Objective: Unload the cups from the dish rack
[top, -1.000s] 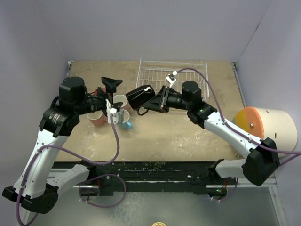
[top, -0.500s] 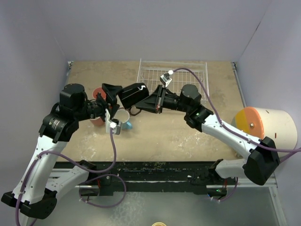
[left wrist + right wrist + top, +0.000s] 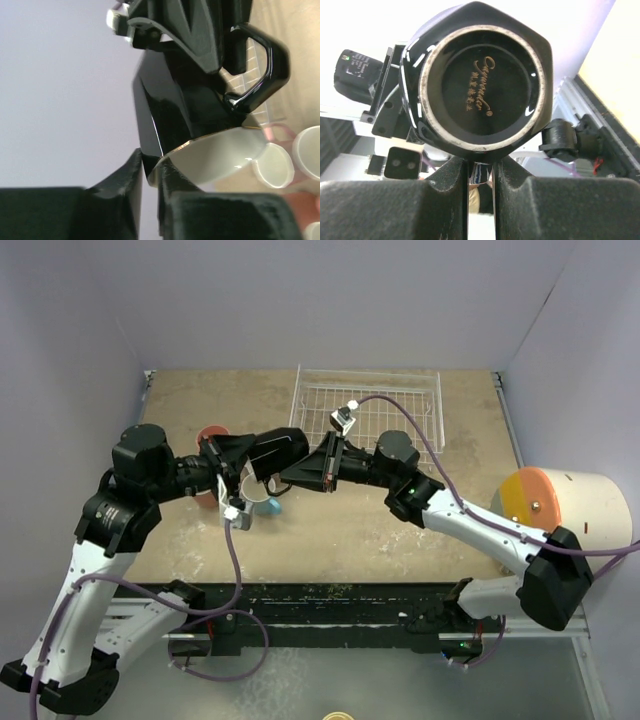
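Clear tabletop lies below my left gripper, to its right in the top view, so I should swing that way and down, turning the sideways cup upright to release.
A black cup [image 3: 277, 448] hangs above the table between my two arms, left of the dish rack [image 3: 400, 400]. My right gripper [image 3: 303, 469] is shut on its handle; in the right wrist view the cup's base [image 3: 482, 80] fills the frame above the right gripper [image 3: 481, 167]. My left gripper [image 3: 150, 162] pinches the black cup [image 3: 180, 100] by its rim, one finger outside the wall and one inside. Below it stand a light blue cup and a pink cup [image 3: 272, 165] [image 3: 311, 151]. A light blue cup [image 3: 272, 506] and a pink cup [image 3: 209, 434] stand on the table under my left arm.
A big white cylinder with an orange end [image 3: 570, 505] lies at the right edge. The rack shows only bare wire from above. Grey walls close in the table at the back and both sides.
My right arm has carried the black cup leftward. My left gripper came up to it open and has closed on the rim.
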You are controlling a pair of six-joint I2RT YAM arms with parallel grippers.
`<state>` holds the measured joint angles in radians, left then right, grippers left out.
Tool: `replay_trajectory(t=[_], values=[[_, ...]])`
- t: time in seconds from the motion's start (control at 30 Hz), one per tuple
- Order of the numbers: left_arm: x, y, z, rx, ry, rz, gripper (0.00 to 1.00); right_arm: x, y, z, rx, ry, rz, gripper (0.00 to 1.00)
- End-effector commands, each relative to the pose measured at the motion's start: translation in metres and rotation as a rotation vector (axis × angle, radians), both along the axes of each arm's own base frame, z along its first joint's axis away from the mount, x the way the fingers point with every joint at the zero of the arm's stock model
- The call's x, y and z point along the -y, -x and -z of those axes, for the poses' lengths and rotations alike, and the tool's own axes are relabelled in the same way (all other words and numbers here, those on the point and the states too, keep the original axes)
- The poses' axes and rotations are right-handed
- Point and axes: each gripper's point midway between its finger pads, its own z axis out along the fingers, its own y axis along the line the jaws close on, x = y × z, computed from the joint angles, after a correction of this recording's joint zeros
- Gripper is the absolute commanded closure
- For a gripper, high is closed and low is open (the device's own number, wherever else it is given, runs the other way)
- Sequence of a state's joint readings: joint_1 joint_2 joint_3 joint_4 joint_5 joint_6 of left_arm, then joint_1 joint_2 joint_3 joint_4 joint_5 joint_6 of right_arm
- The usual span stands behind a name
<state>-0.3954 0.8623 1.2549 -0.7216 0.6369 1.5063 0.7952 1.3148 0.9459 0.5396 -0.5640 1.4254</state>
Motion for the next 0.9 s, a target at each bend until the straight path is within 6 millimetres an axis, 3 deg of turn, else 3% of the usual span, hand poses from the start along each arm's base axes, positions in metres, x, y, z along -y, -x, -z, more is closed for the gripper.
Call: replay_trajectory(t=[0.0,0.2,0.3,0.47,0.57,0.87], values=[[0.014,0.007,-0.030,0.061,0.110,0.072,0.99,-0.001,0.017,-0.059,0.151,-0.155,-0.027,1.00],[0.018,0.000,-0.003,-0.105,0.096,0.055,1.00,0.002,0.015,-0.035,0.166,-0.041,0.001,1.00],[0.022,-0.006,0.019,-0.270,0.077,0.011,1.00,0.007,0.016,-0.046,0.199,-0.027,0.014,0.84],[0.028,-0.022,0.043,-0.556,0.043,-0.131,1.00,0.029,-0.005,-0.036,0.278,0.122,0.131,0.53],[0.029,-0.029,0.056,-0.637,0.016,-0.183,1.00,0.058,-0.026,-0.025,0.301,0.249,0.234,0.46],[0.037,-0.037,0.074,-0.684,-0.022,-0.246,1.00,0.186,-0.082,0.020,0.284,0.684,0.604,0.31]])
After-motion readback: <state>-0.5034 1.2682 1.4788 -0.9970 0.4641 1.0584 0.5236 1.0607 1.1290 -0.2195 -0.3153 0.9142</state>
